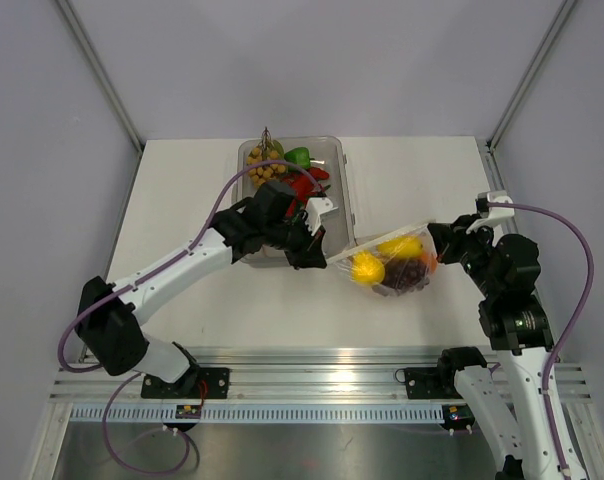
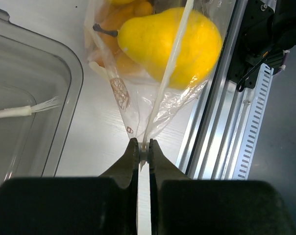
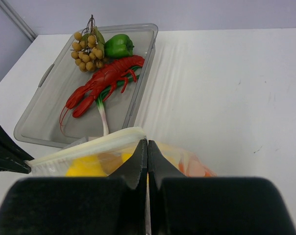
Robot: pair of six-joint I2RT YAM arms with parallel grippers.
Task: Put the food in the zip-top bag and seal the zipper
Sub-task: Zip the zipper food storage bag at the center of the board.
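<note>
My left gripper will next move outward and to the right in the top view and let go of the zipper, because bare tabletop [image 1: 384, 213] [image 2: 52, 20] beside the tray lies that way.
The zip-top bag [image 1: 390, 262] hangs between my two grippers above the table, holding a yellow pear [image 1: 368, 267], another yellow piece [image 1: 400, 246], purple grapes [image 1: 406, 272] and an orange piece [image 1: 429, 265]. My left gripper [image 1: 322, 252] is shut on the left end of the zipper strip [image 2: 163, 88]; the left wrist view shows a yellow fruit [image 2: 172, 41] inside the bag just beyond its tips [image 2: 143, 147]. My right gripper [image 1: 440, 232] is shut on the strip's right end [image 3: 91, 152], with the bag [image 3: 187, 164] below its tips [image 3: 147, 143].
A clear rigid tray [image 1: 344, 200] at the table's back holds a red lobster [image 3: 106, 78], a green pepper [image 3: 118, 45], a bunch of tan berries [image 3: 87, 49] and a scallion [image 3: 103, 115]. An aluminium rail [image 1: 312, 385] runs along the near edge.
</note>
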